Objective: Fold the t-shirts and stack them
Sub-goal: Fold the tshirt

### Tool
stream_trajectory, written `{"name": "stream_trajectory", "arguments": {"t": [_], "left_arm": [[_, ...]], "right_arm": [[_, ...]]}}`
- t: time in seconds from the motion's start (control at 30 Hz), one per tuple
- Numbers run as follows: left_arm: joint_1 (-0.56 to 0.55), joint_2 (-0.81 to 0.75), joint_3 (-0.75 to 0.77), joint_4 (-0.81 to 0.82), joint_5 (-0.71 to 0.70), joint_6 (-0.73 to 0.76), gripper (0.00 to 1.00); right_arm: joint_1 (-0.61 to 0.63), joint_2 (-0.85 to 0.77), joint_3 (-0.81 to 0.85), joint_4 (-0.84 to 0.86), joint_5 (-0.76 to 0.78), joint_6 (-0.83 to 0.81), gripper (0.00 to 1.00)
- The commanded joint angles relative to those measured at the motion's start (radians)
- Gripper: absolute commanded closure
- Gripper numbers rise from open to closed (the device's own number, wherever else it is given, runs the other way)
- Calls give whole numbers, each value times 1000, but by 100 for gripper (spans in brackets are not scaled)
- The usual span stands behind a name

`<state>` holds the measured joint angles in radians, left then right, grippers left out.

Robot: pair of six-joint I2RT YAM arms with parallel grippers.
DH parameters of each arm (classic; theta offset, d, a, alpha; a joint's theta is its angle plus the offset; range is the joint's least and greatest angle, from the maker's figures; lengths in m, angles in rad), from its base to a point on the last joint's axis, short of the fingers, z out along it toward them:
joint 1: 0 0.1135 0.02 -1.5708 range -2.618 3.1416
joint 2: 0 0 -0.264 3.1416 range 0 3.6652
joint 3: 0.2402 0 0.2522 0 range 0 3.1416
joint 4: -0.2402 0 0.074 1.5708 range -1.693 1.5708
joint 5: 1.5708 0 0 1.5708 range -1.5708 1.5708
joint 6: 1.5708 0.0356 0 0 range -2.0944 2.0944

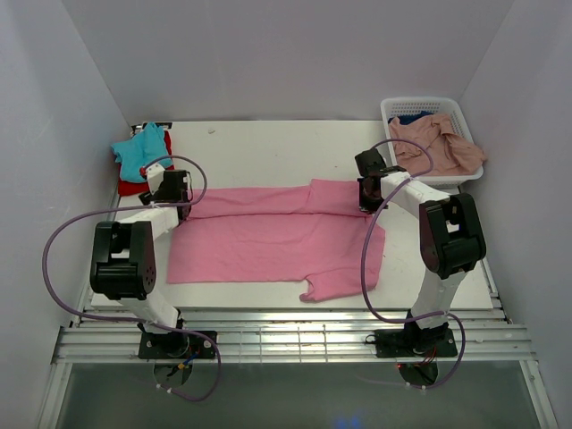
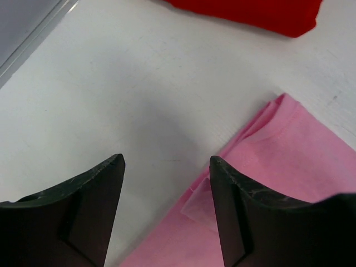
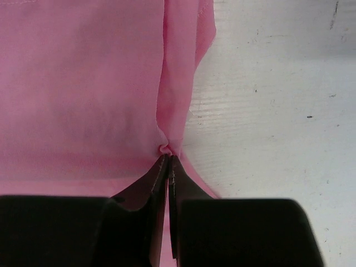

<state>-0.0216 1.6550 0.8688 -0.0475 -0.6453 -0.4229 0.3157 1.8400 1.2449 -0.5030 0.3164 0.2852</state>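
The pinched fold breaks the t-shirt's far edge to the right of my left gripper in the top view, so I should lift my left gripper and move it along that edge toward the fold.
A bright pink t-shirt (image 1: 277,241) lies spread across the middle of the table, its top part folded over toward the front. My left gripper (image 1: 175,192) stands open at the shirt's far left corner (image 2: 278,144), nothing between its fingers (image 2: 228,189). My right gripper (image 1: 366,195) is shut on a pinch of the pink t-shirt's edge (image 3: 169,147) at the far right. A teal t-shirt (image 1: 141,148) lies on a red t-shirt (image 1: 134,186) at the far left; the red one (image 2: 261,14) shows in the left wrist view.
A white lattice basket (image 1: 427,109) at the far right holds a dusty salmon-pink shirt (image 1: 438,147) over a dark blue one (image 1: 413,118). White walls close the table on three sides. Purple cables (image 1: 63,268) loop beside both arms.
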Motion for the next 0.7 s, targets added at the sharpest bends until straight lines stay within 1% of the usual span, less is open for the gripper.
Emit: {"name": "stream_trajectory", "arguments": {"t": [0.0, 0.1, 0.17, 0.2, 0.23, 0.27, 0.3, 0.37, 0.4, 0.43, 0.47, 0.5, 0.53, 0.6, 0.63, 0.67], "left_arm": [[5, -58, 6, -32, -118, -63, 27], [3, -148, -30, -9, -151, -109, 27], [-3, -201, -63, 64, -117, -105, 28], [-8, -246, -71, 122, -64, -103, 31], [-18, -264, -79, 152, -39, -97, 33], [-49, -274, -88, 178, -18, -85, 35], [-69, -281, -80, 208, 31, -79, 38], [-132, -247, -42, 251, 70, -30, 41], [-153, -232, -28, 265, 132, -11, 54], [-187, -215, -13, 277, 171, 10, 62], [-199, -196, 18, 296, 212, 15, 71], [-211, -157, 33, 302, 258, 12, 93], [-224, -135, 48, 308, 356, 3, 100], [-233, -63, 93, 327, 456, -28, 100], [-247, -37, 110, 331, 536, -40, 100], [-251, -11, 127, 345, 577, -59, 100]], "right_arm": [[-1, 8, 7, -22, 39, 5, 92], [-1, 10, 11, -20, 41, 3, 92], [0, 5, 14, -11, 41, 0, 92], [0, -5, 16, -5, 43, -1, 92], [2, -11, 19, 1, 41, -1, 92], [3, -24, 31, 14, 39, -7, 90], [5, -31, 40, 20, 39, -15, 84], [10, -57, 76, 30, 56, -38, 80], [11, -64, 91, 35, 59, -47, 71], [11, -79, 106, 38, 61, -56, 65], [13, -85, 141, 44, 72, -73, 61], [11, -90, 155, 50, 70, -87, 57], [11, -94, 169, 63, 66, -98, 54], [11, -91, 215, 86, 40, -124, 50], [11, -79, 229, 93, 23, -129, 48], [11, -67, 243, 104, 1, -132, 48]]}}
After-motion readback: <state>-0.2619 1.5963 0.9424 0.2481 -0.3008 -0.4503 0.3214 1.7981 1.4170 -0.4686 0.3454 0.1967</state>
